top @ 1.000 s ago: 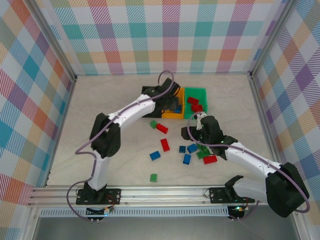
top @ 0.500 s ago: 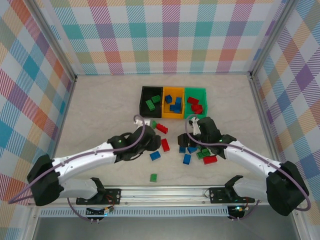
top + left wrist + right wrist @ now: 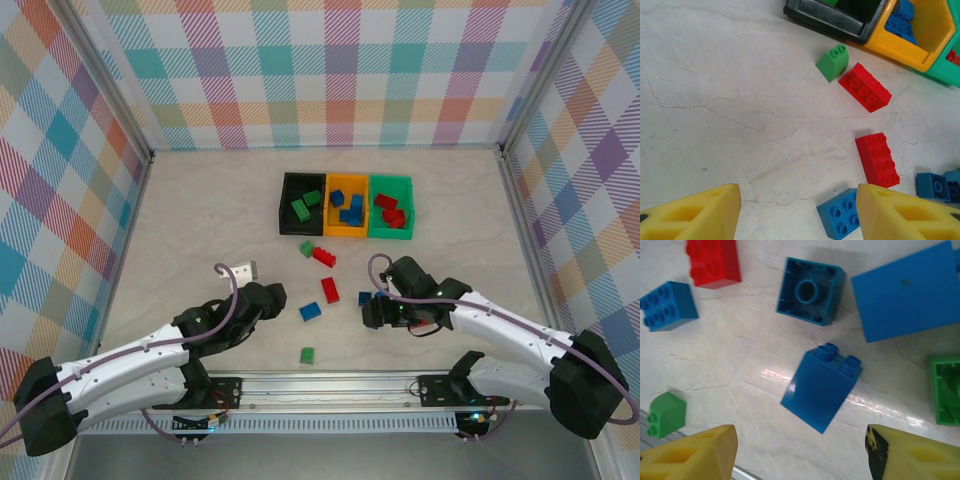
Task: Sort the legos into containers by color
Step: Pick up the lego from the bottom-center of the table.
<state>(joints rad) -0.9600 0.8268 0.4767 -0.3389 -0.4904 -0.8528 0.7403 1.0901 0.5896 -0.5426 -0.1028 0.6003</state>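
Observation:
Next, my right gripper comes down astride the small blue lego on its side [image 3: 821, 390], which lies below the open fingers, as bare tabletop leaves room for both fingers.
The containers stand in a row at the back: a black bin [image 3: 288, 203] with green legos, an orange bin [image 3: 334, 205] with blue ones, and a green bin [image 3: 406, 208] with red ones. Loose legos lie in front of them. My left gripper [image 3: 275, 303] [image 3: 797, 215] is open high over the table, with a blue brick [image 3: 842, 212] [image 3: 310, 312] just inside its right finger [image 3: 905, 215] and a red brick [image 3: 878, 159] beyond. My right gripper [image 3: 372, 312] [image 3: 800, 455] is open over a blue brick [image 3: 821, 388] lying on its side ahead of the fingertips.
A green brick [image 3: 831, 62] and a second red brick [image 3: 865, 87] lie in front of the black bin [image 3: 840, 15]. Another green brick [image 3: 307, 355] [image 3: 667, 412] sits near the front rail. An upturned blue brick [image 3: 810, 291] and a green one [image 3: 945, 390] crowd the right gripper.
The left arm has swung back from the bins to the near left, its gripper now well above the table, left of the blue brick. The right gripper has shifted nearer and left over the blue bricks.

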